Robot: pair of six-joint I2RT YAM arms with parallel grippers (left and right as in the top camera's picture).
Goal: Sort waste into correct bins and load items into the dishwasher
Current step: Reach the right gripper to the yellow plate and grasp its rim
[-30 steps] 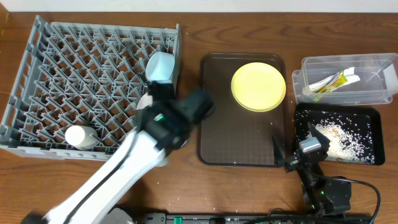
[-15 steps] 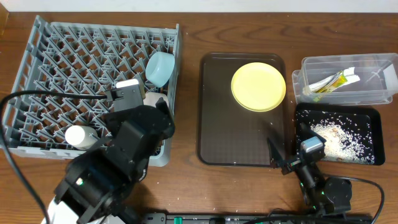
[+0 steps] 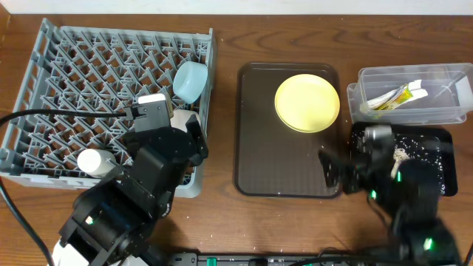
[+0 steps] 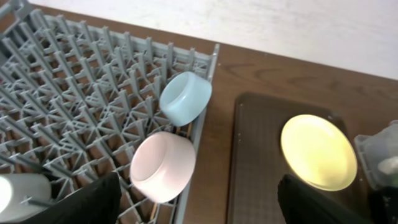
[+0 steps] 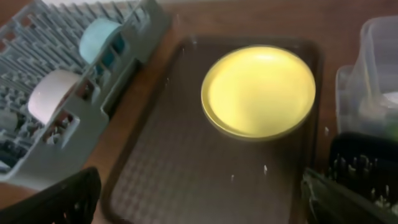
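Note:
My right gripper reaches outward next and lowers its open fingers astride the yellow plate's tub-side rim (image 3: 335, 118) (image 5: 303, 115), which lies outward of the gripper and below it.
The grey dish rack (image 3: 44, 44) holds the light-blue bowl (image 3: 191, 80), the white bowl (image 4: 163, 167) and the white cup (image 3: 94, 161). The yellow plate (image 3: 307, 102) lies on the dark-brown serving tray (image 3: 281, 170). The green-and-yellow wrapper (image 3: 399, 96) lies in the clear tub (image 3: 443, 74). The black tray (image 3: 440, 140) holds rice crumbs, mostly hidden under my right arm. My left gripper (image 4: 199, 211) is open and empty above the rack's near right corner, just short of the white bowl. My right gripper (image 5: 199, 208) is open and empty over the serving tray's near right part.
The rack's right wall (image 5: 68, 124) stands close beside the serving tray's left edge. The tub and the black tray sit against the serving tray's right side. A few crumbs (image 5: 265, 168) lie on the serving tray. A black cable (image 3: 44, 114) crosses the rack.
My left arm rose above the rack's right side. My right arm moved from the front edge up over the black tray.

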